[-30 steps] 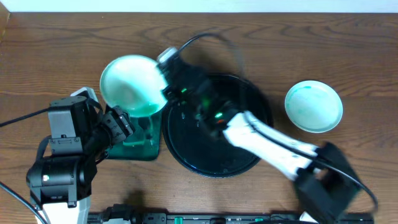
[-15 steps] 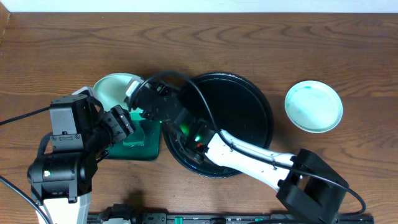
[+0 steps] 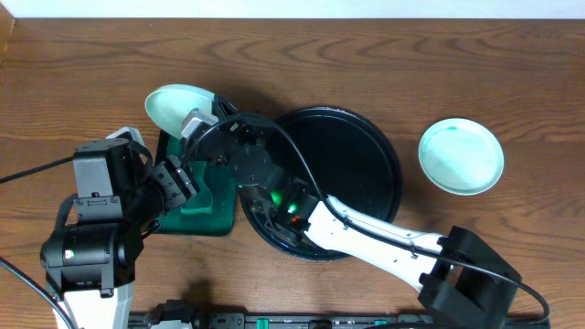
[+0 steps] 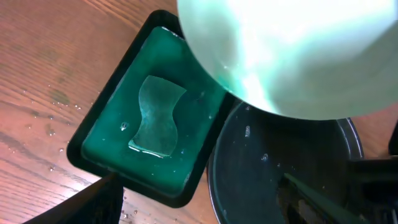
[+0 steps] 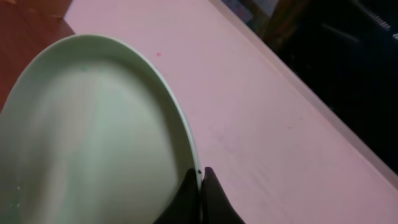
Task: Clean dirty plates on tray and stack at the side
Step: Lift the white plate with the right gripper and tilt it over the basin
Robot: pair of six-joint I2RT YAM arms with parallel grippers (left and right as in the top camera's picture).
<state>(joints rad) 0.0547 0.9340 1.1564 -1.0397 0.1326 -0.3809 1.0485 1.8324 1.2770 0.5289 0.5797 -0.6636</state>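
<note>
My right gripper will next swing past the black tray point(image 3: 366, 137) and down to stack, letting go on the second plate point(image 3: 462, 156), which lies to its right in the overhead view.
My right gripper point(image 3: 199, 121) reaches across the black tray point(image 3: 366, 137) and is shut on the rim of a pale-mint plate point(image 3: 175, 105). It holds the plate tilted on edge above the far end of the green tray. In the right wrist view its fingers point(image 5: 200, 179) pinch the plate's rim point(image 5: 93, 137). The same plate fills the top of the left wrist view point(image 4: 292, 56). My left gripper point(image 3: 181, 179) hovers open and empty over the green tray; its fingers point(image 4: 205, 211) frame the bottom of its view. A second plate point(image 3: 462, 155) with teal smears lies on the table at right. A third plate is not in view.
A dark green rectangular tray point(image 3: 218, 224) holding green liquid and a pale sponge point(image 4: 155, 115) sits just left of the black tray point(image 4: 280, 174). Water droplets dot the wooden table by the green tray. My right arm stretches over the black tray.
The right arm has kept the held plate tilted over the far end of the green tray. The left arm has not moved.
</note>
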